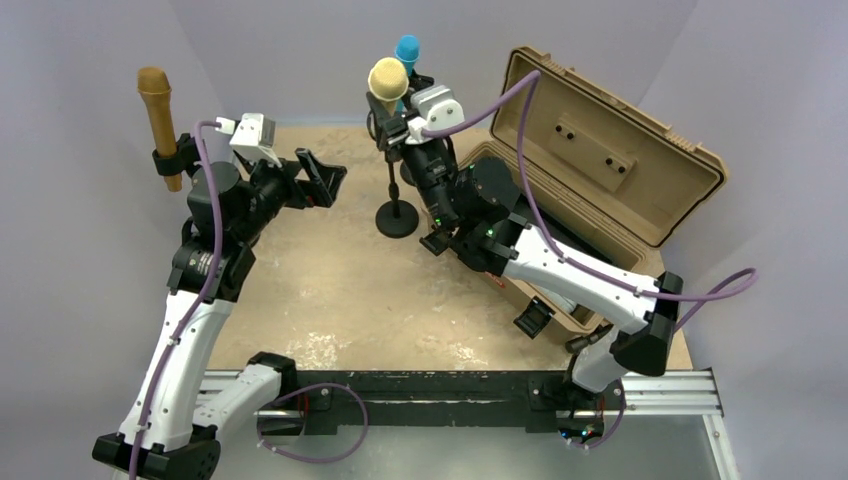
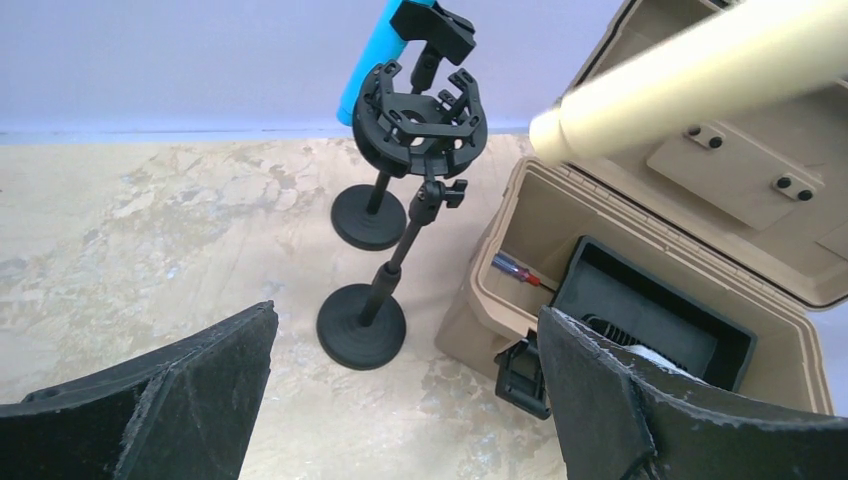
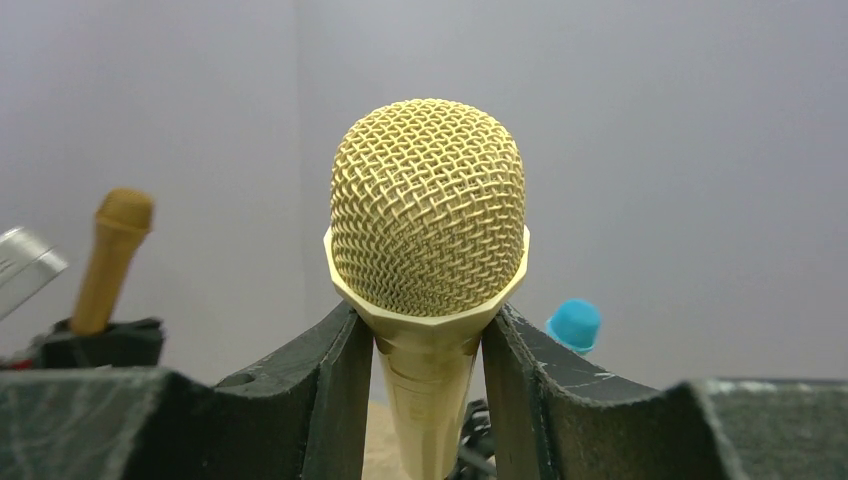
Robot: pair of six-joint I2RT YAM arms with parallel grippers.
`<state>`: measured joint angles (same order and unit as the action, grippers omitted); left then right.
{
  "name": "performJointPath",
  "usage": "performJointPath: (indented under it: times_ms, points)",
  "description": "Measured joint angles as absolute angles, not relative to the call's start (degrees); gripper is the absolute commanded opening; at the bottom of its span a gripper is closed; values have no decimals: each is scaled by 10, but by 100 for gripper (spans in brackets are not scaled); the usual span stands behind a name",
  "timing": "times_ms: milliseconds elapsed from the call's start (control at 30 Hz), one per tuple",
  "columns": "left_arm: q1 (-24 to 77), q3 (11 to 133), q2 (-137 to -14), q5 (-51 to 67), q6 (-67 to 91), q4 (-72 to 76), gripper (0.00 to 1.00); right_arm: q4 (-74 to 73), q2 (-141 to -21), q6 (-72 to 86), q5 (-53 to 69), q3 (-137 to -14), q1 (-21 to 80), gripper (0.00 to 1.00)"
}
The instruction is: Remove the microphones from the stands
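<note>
The right gripper moves back and down next, tilting toward the table. It then releases the microphone on the tabletop beside the case, because that spot is clear.
The cream-yellow microphone point(image 3: 428, 205) with a mesh head stands upright between my right gripper's point(image 3: 428, 395) fingers point(image 3: 335, 390), which are shut on its handle just under the collar. From above, the microphone point(image 1: 388, 78) is at the back centre with the right gripper point(image 1: 396, 122) below its head. In the left wrist view its handle point(image 2: 700, 75) hangs clear, up and to the right of the near black stand's point(image 2: 400, 250) empty clip point(image 2: 425, 120). My left gripper point(image 2: 407, 318) is open and holds nothing, left of the stand point(image 1: 397, 215).
A blue microphone point(image 2: 372, 60) sits on a second black stand point(image 2: 368, 217) behind the first. A brown microphone point(image 1: 158, 115) stands in a holder at the far left. An open tan case point(image 1: 600, 150) fills the right side, with a screwdriver point(image 2: 520, 270) inside.
</note>
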<state>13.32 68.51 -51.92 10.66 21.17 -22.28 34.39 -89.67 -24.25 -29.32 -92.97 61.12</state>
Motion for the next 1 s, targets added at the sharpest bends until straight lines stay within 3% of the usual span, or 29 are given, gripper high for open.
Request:
performJointPath:
  times_ms: [600,1000]
  points:
    - [133,689,-535,-50,200,-285,97,3,-823,-28,-79,-738,623,0]
    - [129,689,-513,-112,200,-288,97,-128,-924,31,-95,-684,624,0]
